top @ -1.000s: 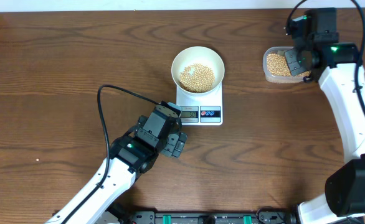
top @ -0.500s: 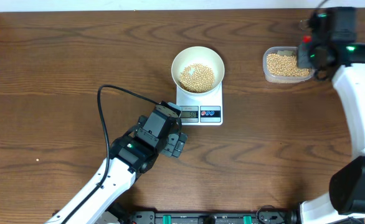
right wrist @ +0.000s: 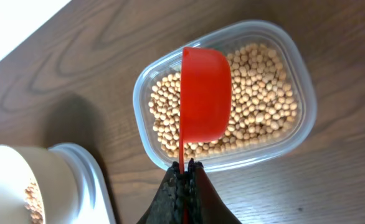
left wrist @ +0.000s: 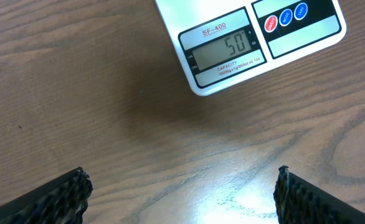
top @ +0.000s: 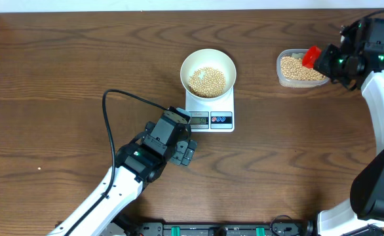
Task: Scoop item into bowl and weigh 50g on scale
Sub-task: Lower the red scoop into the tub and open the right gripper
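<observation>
I should next lower the red scoop with my right gripper down onto the beans in the clear tub, because the scale's display [left wrist: 223, 51] already shows the wanted weight.
The white bowl [top: 208, 71] holds tan beans [top: 207, 80] and stands on the white scale [top: 211, 113]. In the left wrist view the scale's display [left wrist: 223, 51] reads 50, beside its red and blue buttons [left wrist: 286, 17]. My left gripper [left wrist: 181, 193] is open and empty over bare wood just in front of the scale; it also shows in the overhead view [top: 187, 152]. My right gripper [right wrist: 185, 171] is shut on the handle of a red scoop [right wrist: 205, 102], held above the clear tub [right wrist: 294, 127] of beans [right wrist: 261, 99]. The scoop [top: 310, 56] also shows from overhead.
The clear tub [top: 280, 77] sits at the back right of the wooden table. A black cable [top: 113, 111] loops from the left arm. The bowl's edge [right wrist: 11, 180] and the scale's edge [right wrist: 89, 174] show at the lower left of the right wrist view.
My right arm has swung to the right, away from above the tub's right end, and the red scoop now shows over the tub. The left arm has not moved.
</observation>
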Available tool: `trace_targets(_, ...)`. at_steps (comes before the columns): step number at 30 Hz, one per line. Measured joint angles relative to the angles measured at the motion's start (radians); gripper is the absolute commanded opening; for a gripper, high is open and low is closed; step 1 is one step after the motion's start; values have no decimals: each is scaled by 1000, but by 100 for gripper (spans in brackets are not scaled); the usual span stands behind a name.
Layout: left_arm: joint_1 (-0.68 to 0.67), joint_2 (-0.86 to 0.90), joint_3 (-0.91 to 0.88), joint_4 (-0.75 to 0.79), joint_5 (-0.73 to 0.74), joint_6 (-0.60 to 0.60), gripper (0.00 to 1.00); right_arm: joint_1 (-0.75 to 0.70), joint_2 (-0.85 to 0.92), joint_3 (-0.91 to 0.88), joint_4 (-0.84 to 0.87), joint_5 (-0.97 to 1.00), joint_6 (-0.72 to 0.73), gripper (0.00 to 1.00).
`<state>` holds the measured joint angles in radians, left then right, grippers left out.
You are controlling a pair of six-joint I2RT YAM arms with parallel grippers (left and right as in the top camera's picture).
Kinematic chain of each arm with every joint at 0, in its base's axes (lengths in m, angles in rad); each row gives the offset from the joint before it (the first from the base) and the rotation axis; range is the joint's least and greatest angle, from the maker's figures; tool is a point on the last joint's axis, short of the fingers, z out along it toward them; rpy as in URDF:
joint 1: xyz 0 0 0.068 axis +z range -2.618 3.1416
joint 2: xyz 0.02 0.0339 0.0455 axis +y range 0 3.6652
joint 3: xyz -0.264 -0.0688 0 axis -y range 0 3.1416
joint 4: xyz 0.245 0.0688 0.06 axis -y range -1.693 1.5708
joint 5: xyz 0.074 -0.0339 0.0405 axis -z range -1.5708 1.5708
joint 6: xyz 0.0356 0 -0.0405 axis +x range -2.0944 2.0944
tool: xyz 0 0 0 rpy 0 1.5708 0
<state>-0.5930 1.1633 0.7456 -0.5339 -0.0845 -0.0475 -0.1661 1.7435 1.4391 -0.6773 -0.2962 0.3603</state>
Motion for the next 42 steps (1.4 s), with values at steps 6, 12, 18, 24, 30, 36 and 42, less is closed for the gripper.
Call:
trace_targets(6, 0, 0, 0, 0, 0, 0, 96, 0, 0, -89, 118, 0, 103, 1)
trace_targets(12, 0, 0, 0, 0, 0, 0, 96, 0, 0, -130, 135, 0, 156, 27)
trace_targets(18, 0, 0, 0, 0, 0, 0, 96, -9, 0, -130, 93, -19, 158, 65)
trace_targets(24, 0, 0, 0, 0, 0, 0, 96, -39, 0, -132, 30, -42, 141, 99)
trace_targets(30, 0, 0, 0, 0, 0, 0, 96, -74, 0, -132, -32, -73, 95, 99)
trace_targets(36, 0, 0, 0, 0, 0, 0, 96, -95, -1, -132, -64, -116, 40, 99)
trace_targets(42, 0, 0, 0, 0, 0, 0, 96, -95, -93, -132, -82, -257, -110, 99)
